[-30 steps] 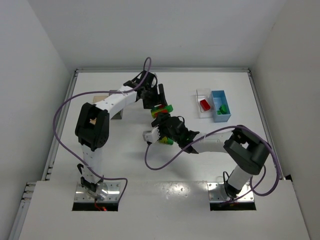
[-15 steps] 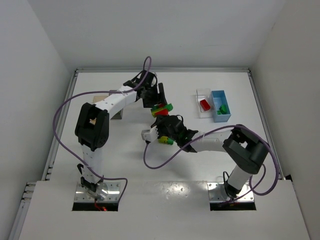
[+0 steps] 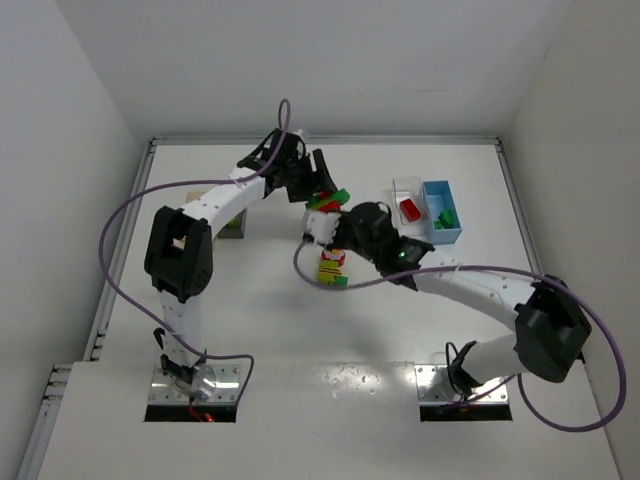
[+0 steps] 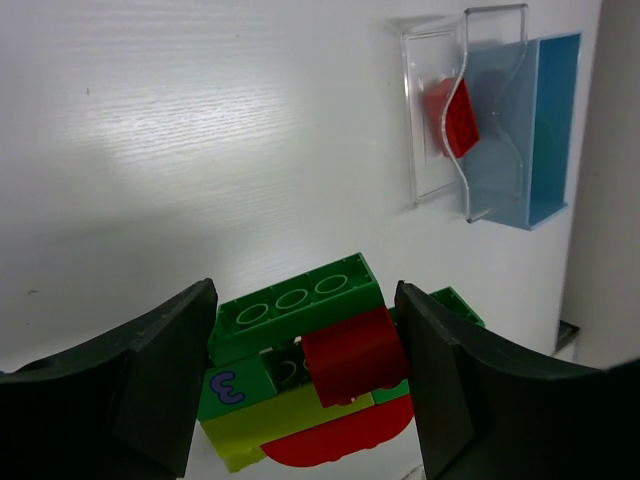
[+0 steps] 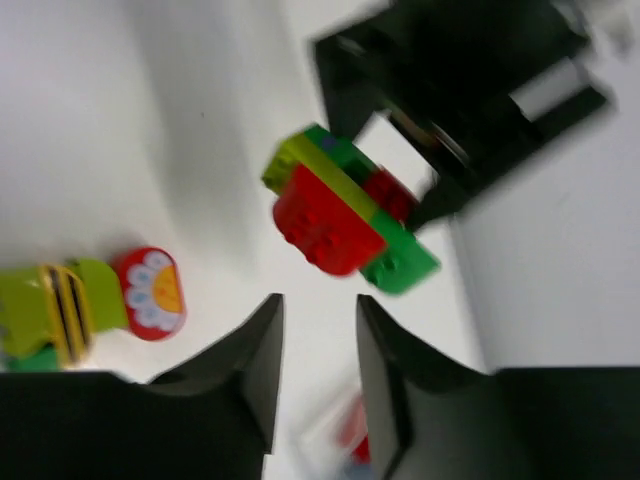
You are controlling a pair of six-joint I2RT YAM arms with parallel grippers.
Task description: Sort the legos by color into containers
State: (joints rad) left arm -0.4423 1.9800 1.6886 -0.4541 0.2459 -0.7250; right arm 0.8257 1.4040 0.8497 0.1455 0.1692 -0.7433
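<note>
My right gripper swings outward and turns next, coming from the container side onto the held cluster's red and green bricks, which stick out of the left gripper.
My left gripper point(image 4: 305, 300) is shut on a cluster of legos point(image 4: 300, 370) in green, red and yellow-green, held off the table point(image 3: 328, 200). That cluster point(image 5: 345, 215) shows ahead of my right gripper point(image 5: 320, 305), whose jaws stand a narrow gap apart with nothing between them. The right gripper point(image 3: 338, 228) hovers just right of the held cluster. A second cluster point(image 3: 331, 268), red, white and yellow-green, lies on the table below it point(image 5: 95, 300). The clear container point(image 3: 397, 190) holds a red brick point(image 4: 452, 115). The light blue container point(image 3: 437, 187) beside it holds green bricks point(image 3: 445, 214).
A tan and grey box shape point(image 3: 232, 228) sits at the left, partly hidden behind the left arm. The two containers point(image 4: 415, 120) point(image 4: 555, 120) stand side by side at the back right. White walls close in the table on three sides.
The right gripper has narrowed, risen from the table cluster and swung back and right, leaving that cluster on the table. The left gripper has moved slightly back with its cluster.
</note>
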